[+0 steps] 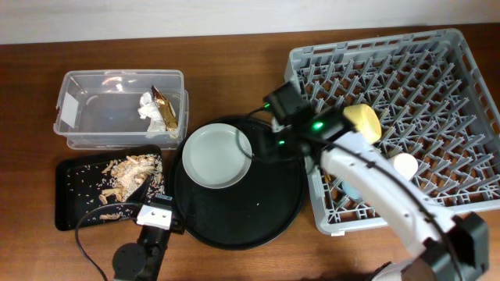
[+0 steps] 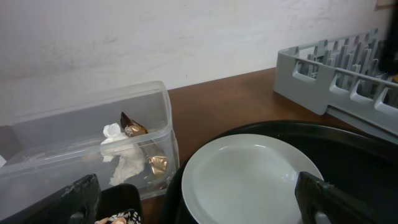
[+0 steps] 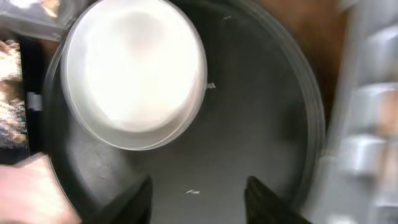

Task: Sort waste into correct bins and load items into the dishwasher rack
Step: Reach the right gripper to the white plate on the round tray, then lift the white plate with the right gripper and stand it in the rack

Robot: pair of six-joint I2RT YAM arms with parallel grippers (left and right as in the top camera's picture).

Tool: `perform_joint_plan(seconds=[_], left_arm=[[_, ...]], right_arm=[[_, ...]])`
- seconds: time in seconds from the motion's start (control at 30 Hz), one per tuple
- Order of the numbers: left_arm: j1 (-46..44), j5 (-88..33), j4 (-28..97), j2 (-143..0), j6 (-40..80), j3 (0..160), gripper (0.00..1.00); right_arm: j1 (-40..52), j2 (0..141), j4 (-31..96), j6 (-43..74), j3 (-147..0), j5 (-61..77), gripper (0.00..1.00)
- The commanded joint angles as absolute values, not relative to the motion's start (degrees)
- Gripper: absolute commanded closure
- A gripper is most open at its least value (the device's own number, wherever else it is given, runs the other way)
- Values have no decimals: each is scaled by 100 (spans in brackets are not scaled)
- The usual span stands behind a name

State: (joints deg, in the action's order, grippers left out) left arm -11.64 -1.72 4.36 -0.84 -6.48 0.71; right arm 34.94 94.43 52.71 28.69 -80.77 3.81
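My right gripper moves down and to the left in the overhead view onto the plate's rack-side rim (image 1: 248,165) (image 3: 201,93) next, because its open fingers frame only bare tray.
A pale grey plate (image 1: 216,155) lies on the left part of the large round black tray (image 1: 258,218). My right gripper (image 1: 268,147) is open and empty, hovering over bare tray just right of the plate (image 3: 134,71); its fingers (image 3: 202,199) frame only tray surface. My left gripper (image 1: 162,193) is open and empty at the tray's left edge, with the plate (image 2: 249,177) beyond its fingers (image 2: 202,202). The grey dishwasher rack (image 1: 437,70) holds a yellow bowl (image 1: 363,121), a pale cup (image 1: 405,165) and a light-blue cup (image 1: 351,190). No chopsticks show.
The clear tub (image 1: 86,117) at upper left holds white tissue (image 1: 146,108) and a gold-brown wrapper (image 1: 163,109). The flat black tray (image 1: 70,199) at lower left holds crumbly food scraps (image 1: 129,170). My right arm crosses the rack's front left corner.
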Motion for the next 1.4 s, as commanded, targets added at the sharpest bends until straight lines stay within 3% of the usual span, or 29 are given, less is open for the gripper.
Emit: perform_joint_plan(seconds=[0.0,0.3,0.33,0.37,0.4,0.47,0.63,0.8,1.07,1.37], left_arm=[[-1133,-217,460,-34,-740,51,1],[-1133,-217,460,-34,-740,51,1],[-1133,-217,460,-34,-740,51,1],[-1133,-217,460,-34,-740,51,1],[-1133,-217,460,-34,-740,51,1],[-1133,-217,460,-34,-740,51,0],[-1133,-217,460,-34,-740,51,1],[-1133,-217,460,-34,-740,51,1],[-1133,-217,460,-34,-740,51,1],[-1133,-217,460,-34,-740,51,1]], right_arm=[[3916,10099,4884,4348,-7852,445,48],[3881,11491,4344,4766,-7854,432,49],[3883,11572,4346,4764,-7852,432,54],[3883,11651,4348,4762,-7854,434,68],[3883,11675,4351,4709,-7854,432,75],[3881,11655,4342,4681,-7854,408,76],[3787,11483,4429,4678,-7854,408,96],[3599,11045,4519,4276,-7863,375,96],[3030,8980,4591,2587,-7870,-484,96],[2276,7439,4987,1708,-7870,-4827,96]])
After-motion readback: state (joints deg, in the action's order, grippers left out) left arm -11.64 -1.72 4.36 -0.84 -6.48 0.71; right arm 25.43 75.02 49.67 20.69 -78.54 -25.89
